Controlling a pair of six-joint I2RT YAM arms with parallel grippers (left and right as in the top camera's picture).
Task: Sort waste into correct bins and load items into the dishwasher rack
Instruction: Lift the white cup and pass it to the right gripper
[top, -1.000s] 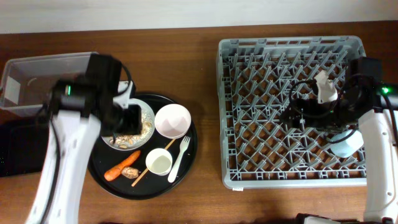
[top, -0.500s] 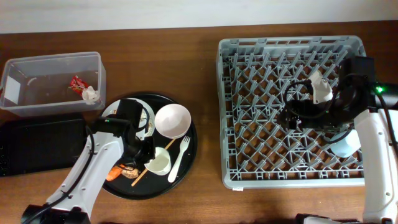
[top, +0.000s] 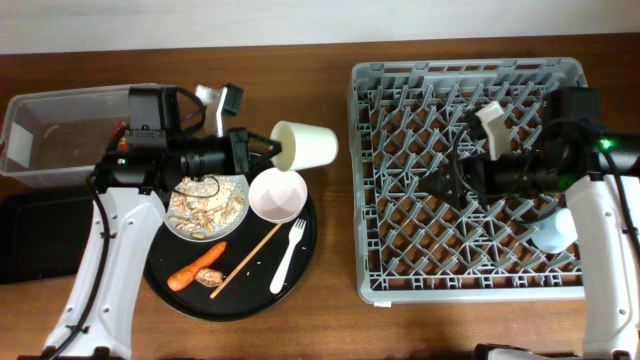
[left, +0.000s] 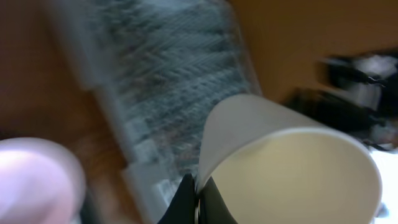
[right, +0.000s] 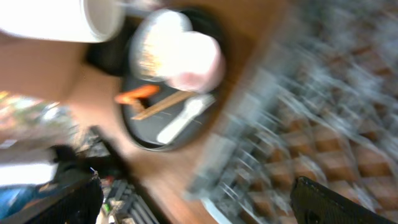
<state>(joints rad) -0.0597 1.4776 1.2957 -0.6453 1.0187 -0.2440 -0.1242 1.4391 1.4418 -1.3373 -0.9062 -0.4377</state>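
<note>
I should move my right gripper to the left in the overhead view and close it around the cream cup's loose end (top: 325, 146), since my left gripper is holding the cup's rim.
My left gripper (top: 276, 148) is shut on the rim of the cream cup (top: 306, 145), which hangs on its side above the table between the round tray and the dishwasher rack (top: 400, 262). In the left wrist view the fingers (left: 186, 202) pinch the cream cup's (left: 292, 174) wall. My right gripper (top: 450, 180) stands open over the rack's middle, holding nothing. A light-blue cup (top: 557, 232) lies in the rack's right side. The white plate (top: 207, 207) carries beige food scraps. The bowl (top: 277, 193), fork (top: 288, 255), wooden stick (top: 245, 262) and carrot piece (top: 192, 270) are beside it.
Plate, bowl, fork, stick and carrot rest on a large round black tray (top: 300, 285). The clear tub (top: 50, 150) stands at the back left, partly covered by my left arm. The flat black tray (top: 35, 235) lies just in front of it.
My left gripper closed on the cream cup and lifted it off the round tray, up and right. The right gripper shifted left over the rack, still open.
</note>
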